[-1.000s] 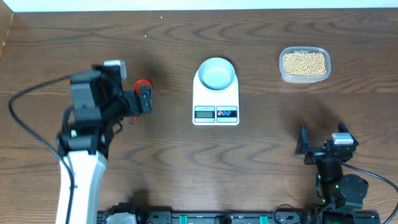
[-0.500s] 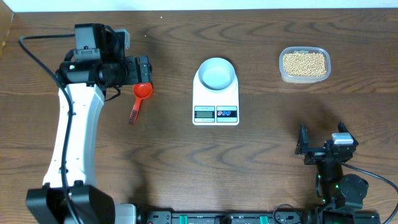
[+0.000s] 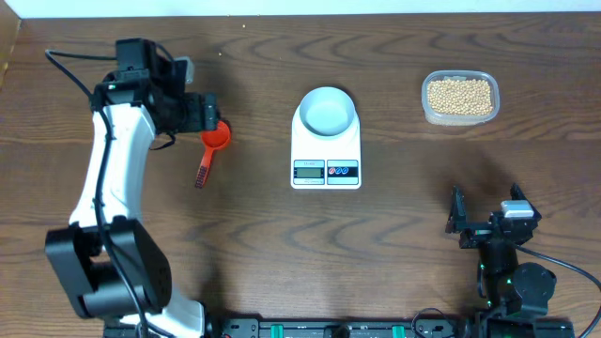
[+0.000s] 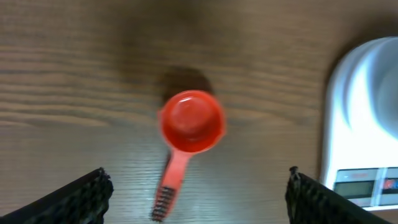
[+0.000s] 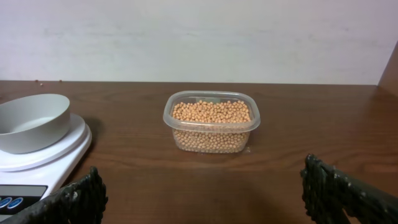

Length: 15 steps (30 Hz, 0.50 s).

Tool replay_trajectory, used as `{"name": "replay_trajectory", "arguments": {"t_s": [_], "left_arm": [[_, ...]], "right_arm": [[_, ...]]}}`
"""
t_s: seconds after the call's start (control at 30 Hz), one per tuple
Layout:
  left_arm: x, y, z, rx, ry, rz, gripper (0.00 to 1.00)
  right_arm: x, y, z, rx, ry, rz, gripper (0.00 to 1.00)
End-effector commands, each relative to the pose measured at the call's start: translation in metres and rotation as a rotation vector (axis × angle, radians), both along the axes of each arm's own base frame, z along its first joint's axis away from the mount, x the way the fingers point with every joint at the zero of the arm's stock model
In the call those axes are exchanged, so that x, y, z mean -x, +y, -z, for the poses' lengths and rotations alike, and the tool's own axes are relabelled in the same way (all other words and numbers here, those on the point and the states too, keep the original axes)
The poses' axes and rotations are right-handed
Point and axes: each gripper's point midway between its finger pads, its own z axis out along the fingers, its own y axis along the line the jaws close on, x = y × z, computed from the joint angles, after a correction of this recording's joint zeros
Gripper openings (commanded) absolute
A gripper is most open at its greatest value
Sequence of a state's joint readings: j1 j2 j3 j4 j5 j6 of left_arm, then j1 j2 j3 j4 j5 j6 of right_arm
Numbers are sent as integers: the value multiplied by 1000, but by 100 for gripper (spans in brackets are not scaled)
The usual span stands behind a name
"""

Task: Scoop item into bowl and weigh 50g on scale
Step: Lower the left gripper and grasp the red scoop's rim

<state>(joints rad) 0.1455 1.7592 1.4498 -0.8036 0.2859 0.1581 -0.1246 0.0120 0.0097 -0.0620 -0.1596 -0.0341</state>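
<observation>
The empty cup leaves room for one finger, so the robot's open left gripper should go down over the scoop's rim below it, on the edge away from the scale.
A red scoop (image 3: 213,144) lies on the table left of the scale (image 3: 326,150), its cup empty and its handle pointing toward the front; it also shows in the left wrist view (image 4: 189,127). My left gripper (image 3: 208,115) hangs open above the scoop's cup, holding nothing. The bowl (image 3: 327,111) sits empty on the scale and shows in the right wrist view (image 5: 31,121). The beans (image 3: 459,95) fill a clear tub at the back right, also seen in the right wrist view (image 5: 212,124). My right gripper (image 3: 488,221) rests open near the front right.
The clear plastic tub (image 3: 427,110) stands right of the scale. The scale's display and buttons (image 3: 326,171) face the front edge. A pale wall (image 5: 199,37) runs behind the table's far edge.
My left arm has swung toward the back of the table and its gripper is coming down over the scoop's cup. The scoop, scale, bowl and right arm have not moved.
</observation>
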Motion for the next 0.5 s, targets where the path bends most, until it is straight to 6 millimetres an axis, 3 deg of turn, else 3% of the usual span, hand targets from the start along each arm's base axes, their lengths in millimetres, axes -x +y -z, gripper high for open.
{"name": "replay_trajectory", "arguments": {"t_s": [0.0,0.27,0.47], "left_arm": [[-6,12,14,-18,16,43,87],[-16,10,60,29,72,84,63],[-25,12,97,37,106,83,56]], "right_arm": [[0,1,1,8,-1,-4,99],[0,1,1,8,-1,-4,99],[0,1,1,8,-1,-4,99]]}}
